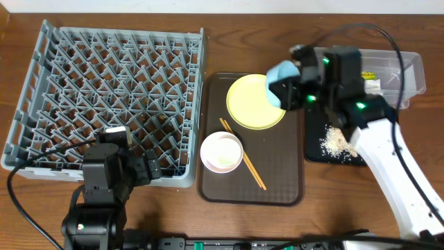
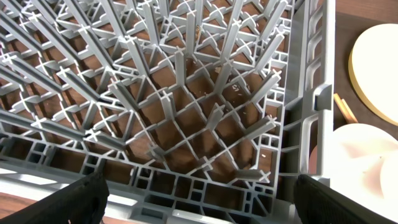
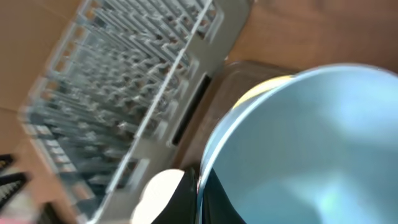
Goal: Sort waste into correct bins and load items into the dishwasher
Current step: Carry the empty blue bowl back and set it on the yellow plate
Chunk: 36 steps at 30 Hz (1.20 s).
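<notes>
Next, my right gripper moves down and to the left in the overhead view toward the empty yellow plate [image 1: 251, 101] [image 3: 263, 89], releasing the bowl's rim.
My right gripper [image 1: 290, 89] is shut on the rim of the light blue bowl [image 1: 283, 72] and holds it tilted above the right edge of the yellow plate [image 1: 251, 104]. The right wrist view shows the jaws [image 3: 199, 194] pinching the blue bowl's [image 3: 311, 143] rim. The white bowl [image 1: 222, 151] and the chopsticks [image 1: 244, 164] lie on the brown tray. The grey dish rack [image 1: 104, 90] stands at the left. My left gripper [image 1: 149, 170] is open and empty at the rack's front right corner [image 2: 199, 199]. Rice scraps [image 1: 336, 142] lie on the black tray [image 1: 316, 149]. The clear tub [image 1: 411, 69] holds a wrapper [image 1: 368, 75]. The cup is out of view.
The brown serving tray [image 1: 277, 173] sits between the rack and the black tray. The left wrist view shows the rack's wall [image 2: 298, 124], the white bowl [image 2: 367, 165] and the plate [image 2: 379, 68] to the right. Cables run over the tub and near the table's front left.
</notes>
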Motion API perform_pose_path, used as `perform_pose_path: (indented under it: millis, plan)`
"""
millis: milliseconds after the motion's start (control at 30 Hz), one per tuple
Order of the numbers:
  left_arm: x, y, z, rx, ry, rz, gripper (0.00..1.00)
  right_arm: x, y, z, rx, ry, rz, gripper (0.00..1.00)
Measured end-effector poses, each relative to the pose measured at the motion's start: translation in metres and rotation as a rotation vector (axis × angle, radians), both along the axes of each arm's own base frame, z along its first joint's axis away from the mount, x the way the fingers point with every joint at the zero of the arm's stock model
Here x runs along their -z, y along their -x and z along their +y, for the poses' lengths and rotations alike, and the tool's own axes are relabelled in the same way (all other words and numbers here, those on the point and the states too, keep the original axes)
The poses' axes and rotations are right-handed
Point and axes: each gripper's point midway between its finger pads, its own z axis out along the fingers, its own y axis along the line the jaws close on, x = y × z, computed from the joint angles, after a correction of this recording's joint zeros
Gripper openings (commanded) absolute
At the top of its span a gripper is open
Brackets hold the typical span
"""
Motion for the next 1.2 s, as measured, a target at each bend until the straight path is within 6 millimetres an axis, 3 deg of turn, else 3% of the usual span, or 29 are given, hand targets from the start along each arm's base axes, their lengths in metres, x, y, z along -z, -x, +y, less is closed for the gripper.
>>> perform_pose_path:
  millis: [100,233,433,600,700,833,967,1067,1200]
  plan:
    - [0.000,0.000,0.000,0.000,0.000,0.000,0.97,0.015,-0.009,0.014,-0.037,0.104,-0.030,0.01]
    - [0.000,0.000,0.000,0.000,0.000,0.000,0.97,0.067,-0.010,0.031,-0.096,0.233,0.020,0.01]
    - [0.000,0.000,0.000,0.000,0.000,0.000,0.97,0.141,-0.011,0.037,-0.124,0.388,0.118,0.01]
    - [0.000,0.000,0.000,0.000,0.000,0.000,0.97,0.172,-0.011,0.043,-0.145,0.437,0.145,0.02]
    - [0.000,0.000,0.000,0.000,0.000,0.000,0.98,0.175,-0.011,0.042,-0.145,0.451,0.145,0.20]
    - [0.000,0.000,0.000,0.000,0.000,0.000,0.98,0.176,-0.007,0.042,-0.155,0.462,0.150,0.34]
    - [0.000,0.000,0.000,0.000,0.000,0.001,0.97,0.171,0.005,0.040,-0.177,0.468,0.196,0.38]
    - [0.000,0.000,0.000,0.000,0.000,0.001,0.97,0.149,0.013,0.042,-0.196,0.437,0.200,0.38]
    - [0.000,0.000,0.000,0.000,0.000,0.001,0.97,0.104,0.026,0.046,-0.219,0.371,0.167,0.39]
